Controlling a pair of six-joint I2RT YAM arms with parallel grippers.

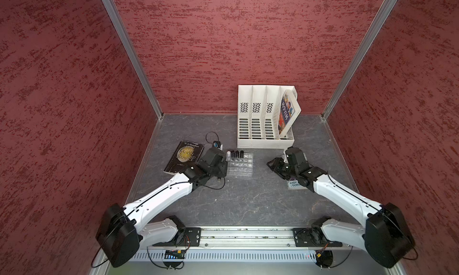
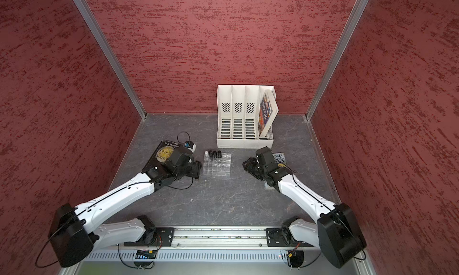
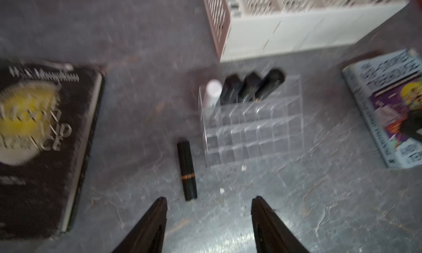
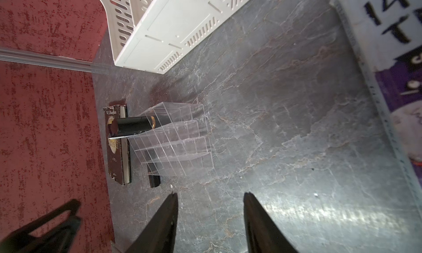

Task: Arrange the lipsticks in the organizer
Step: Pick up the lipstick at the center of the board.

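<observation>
The left gripper goes down next and closes around the gold part of the black lipstick (image 3: 188, 176), because that lipstick lies flat on the table below the gripper's fingers.
The clear organizer (image 1: 240, 166) (image 3: 253, 128) stands on the grey table between my two arms. Its back row holds a white lipstick (image 3: 213, 91) and three black lipsticks (image 3: 251, 87), all upright. Another black lipstick (image 3: 187, 170) lies flat on the table beside the organizer's left edge. My left gripper (image 3: 209, 198) (image 2: 198, 168) is open just short of that lying tube, with nothing between its fingers. My right gripper (image 4: 210, 193) (image 2: 246, 163) is open and empty over bare table, to the right of the organizer (image 4: 175, 139).
A white slotted file rack (image 1: 265, 117) stands behind the organizer with a book (image 1: 286, 112) leaning in it. A dark book (image 1: 183, 157) lies left of my left gripper. Another book (image 3: 388, 107) lies under my right arm. Red walls enclose the table.
</observation>
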